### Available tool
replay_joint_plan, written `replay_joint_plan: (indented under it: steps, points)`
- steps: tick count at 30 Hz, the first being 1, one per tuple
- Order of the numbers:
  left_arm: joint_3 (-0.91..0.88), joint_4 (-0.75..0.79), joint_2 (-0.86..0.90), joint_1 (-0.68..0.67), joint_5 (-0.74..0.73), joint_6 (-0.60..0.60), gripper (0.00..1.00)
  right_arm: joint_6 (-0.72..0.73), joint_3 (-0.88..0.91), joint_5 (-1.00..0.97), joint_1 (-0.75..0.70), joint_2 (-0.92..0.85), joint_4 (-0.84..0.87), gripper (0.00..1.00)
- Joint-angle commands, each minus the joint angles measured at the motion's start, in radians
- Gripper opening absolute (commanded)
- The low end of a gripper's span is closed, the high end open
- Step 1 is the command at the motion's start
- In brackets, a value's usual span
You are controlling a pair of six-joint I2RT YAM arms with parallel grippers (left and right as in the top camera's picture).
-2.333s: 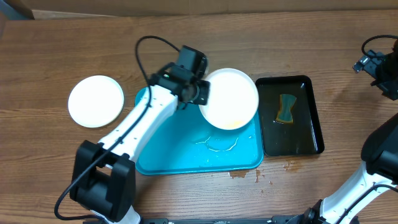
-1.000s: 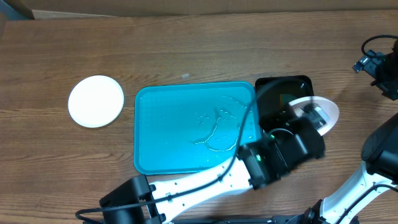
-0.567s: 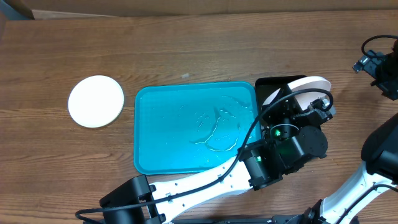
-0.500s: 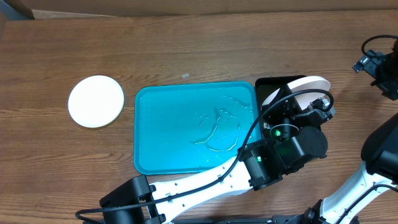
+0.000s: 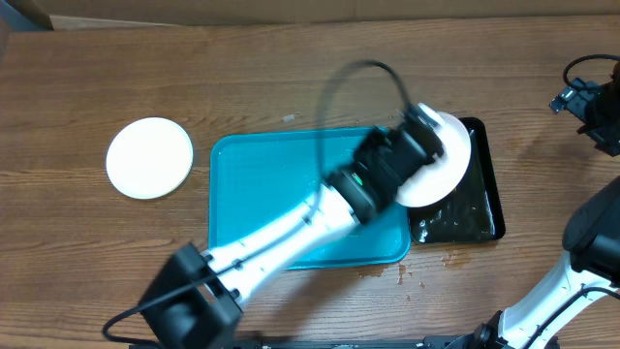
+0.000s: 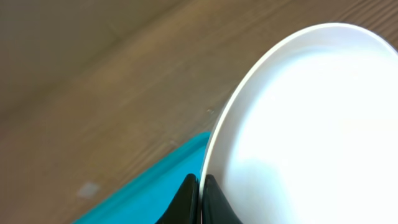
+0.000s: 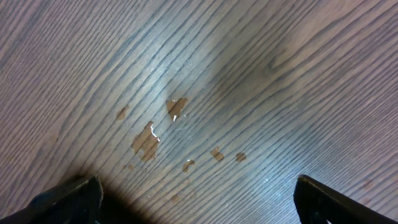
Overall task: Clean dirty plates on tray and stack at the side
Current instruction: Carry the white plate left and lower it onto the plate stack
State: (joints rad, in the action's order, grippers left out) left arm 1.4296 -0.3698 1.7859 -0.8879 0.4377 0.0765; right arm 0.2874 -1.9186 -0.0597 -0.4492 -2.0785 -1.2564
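I need to move my left gripper across the turquoise tray [image 5: 262, 204] next, then lower it over the flat white plate beyond the tray.
My left gripper [image 5: 418, 143] is shut on the rim of a plain white plate [image 5: 441, 163] and holds it tilted over the left part of the black tray. In the left wrist view the black fingers [image 6: 200, 200] pinch the plate's edge [image 6: 311, 124], with the turquoise tray [image 6: 140, 202] below. The turquoise tray [image 5: 262, 204] holds only a film of water. Another white plate [image 5: 150, 158] lies flat on the table to its left. No plate with a yellow-green rim shows. My right gripper [image 5: 589, 105] is open and empty at the far right, over bare wood [image 7: 199, 205].
A glossy black tray [image 5: 482, 208] holding liquid stands right of the turquoise tray. Brown drops lie on the wood by the tray's front right corner [image 5: 373, 271] and under the right gripper [image 7: 149, 140]. The left arm lies across the turquoise tray.
The left arm has swung round and now lies across the turquoise tray. The white plate stays in its grip, now higher and over the left part of the black tray. The right arm has not moved.
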Motion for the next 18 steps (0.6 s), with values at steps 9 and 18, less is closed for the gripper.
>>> replay_joint_plan:
  steps: [9, 18]
  points:
    - [0.142, -0.413, -0.067, 0.666, -0.771, 0.357, 0.04, 0.005, -0.013, -0.006, -0.001, 0.023, 0.004, 1.0]
    - [0.098, -0.565, -0.047, 1.238, -0.656, 0.343, 0.04, 0.005, -0.013, -0.006, -0.001, 0.023, 0.004, 1.0]
